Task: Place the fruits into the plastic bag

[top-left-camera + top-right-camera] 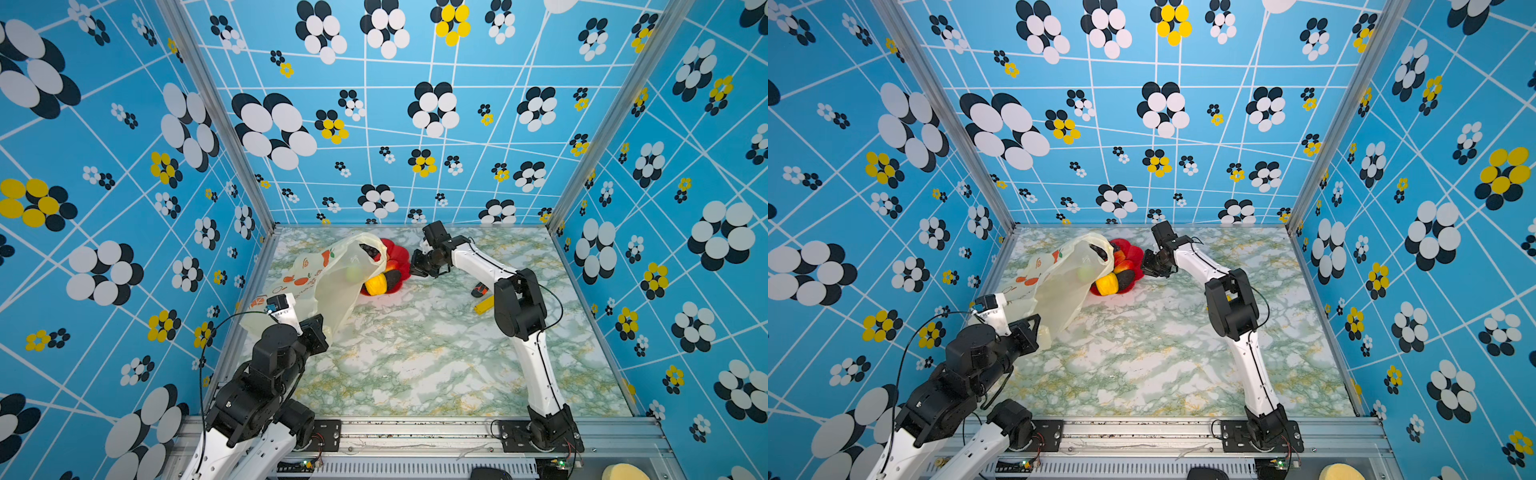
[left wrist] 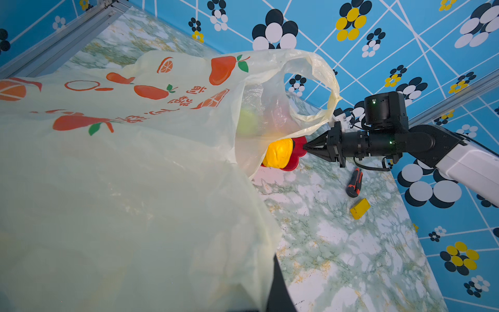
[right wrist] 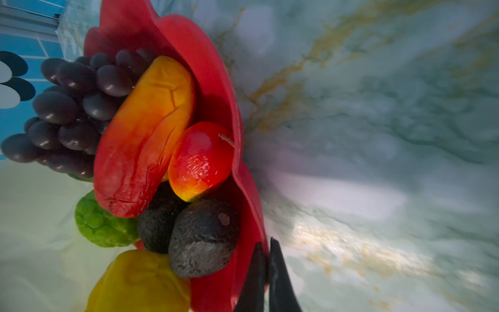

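The robot will draw its right gripper back and away from the bag's opening, over the bare tabletop, and release the plate's rim there, because fruits still crowd the plate (image 1: 399,253).
The cream-yellow plastic bag (image 1: 328,282) (image 1: 1059,286) (image 2: 135,175) lies on the left of the table, its mouth over the red plate (image 1: 399,253) (image 1: 1133,253) (image 3: 210,62). My right gripper (image 1: 413,266) (image 2: 305,147) (image 3: 266,270) is shut on the plate's rim, on the side away from the bag. The fruits crowd the plate toward the bag mouth: grapes (image 3: 70,108), a red-orange piece (image 3: 145,135), dark ovals (image 3: 202,237), a green one (image 3: 102,224) and a yellow one (image 1: 375,284) (image 2: 278,152). My left gripper (image 1: 322,334) (image 2: 267,302) is shut on the bag's near edge.
An orange-black cutter (image 1: 480,289) (image 2: 355,182) and a flat yellow strip (image 1: 484,305) (image 2: 360,208) lie to the right of the plate, under my right arm. Patterned blue walls close in the table on three sides.
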`<state>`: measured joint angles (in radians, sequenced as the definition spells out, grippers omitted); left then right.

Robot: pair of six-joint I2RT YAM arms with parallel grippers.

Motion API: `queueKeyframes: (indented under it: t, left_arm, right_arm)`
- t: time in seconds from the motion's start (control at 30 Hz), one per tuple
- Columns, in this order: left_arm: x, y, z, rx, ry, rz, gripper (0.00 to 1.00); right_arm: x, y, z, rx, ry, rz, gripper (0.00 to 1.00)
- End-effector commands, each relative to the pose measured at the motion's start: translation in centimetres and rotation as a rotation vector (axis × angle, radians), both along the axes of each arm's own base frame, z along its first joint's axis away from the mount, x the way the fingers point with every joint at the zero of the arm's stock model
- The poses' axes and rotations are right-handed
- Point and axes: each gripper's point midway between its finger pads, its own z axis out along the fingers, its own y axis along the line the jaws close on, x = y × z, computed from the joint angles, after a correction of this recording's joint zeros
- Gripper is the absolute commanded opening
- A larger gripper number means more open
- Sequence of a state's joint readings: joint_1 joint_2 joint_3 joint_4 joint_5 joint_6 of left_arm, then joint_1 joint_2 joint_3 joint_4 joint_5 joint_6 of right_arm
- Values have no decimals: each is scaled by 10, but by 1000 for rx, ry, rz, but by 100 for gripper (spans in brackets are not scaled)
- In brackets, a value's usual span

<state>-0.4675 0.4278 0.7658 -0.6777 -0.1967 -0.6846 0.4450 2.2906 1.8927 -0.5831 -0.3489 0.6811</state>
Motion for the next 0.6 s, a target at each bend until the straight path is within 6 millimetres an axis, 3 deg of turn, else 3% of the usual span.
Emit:
queueKeyframes:
  t: [0.0,0.03,0.17,0.3,0.57]
  left_arm:
    - [5,-7,4,-14,-22,-30,0]
    - [7,-10,4,-17,-21,-41,0]
    - [12,-19,3,-39,-23,-71,0]
    - [16,-27,2,-55,-23,-95,0]
    - [22,-42,0,-95,-19,-146,0]
  right_arm:
    - [-16,-45,-3,-79,8,-19,0]
    - [-22,-55,2,-80,1,-24,0]
    - [-60,-95,-14,-109,51,-47,0]
    - [-93,-121,-20,-135,75,-53,0]
    - [-136,-137,-18,-146,77,-51,0]
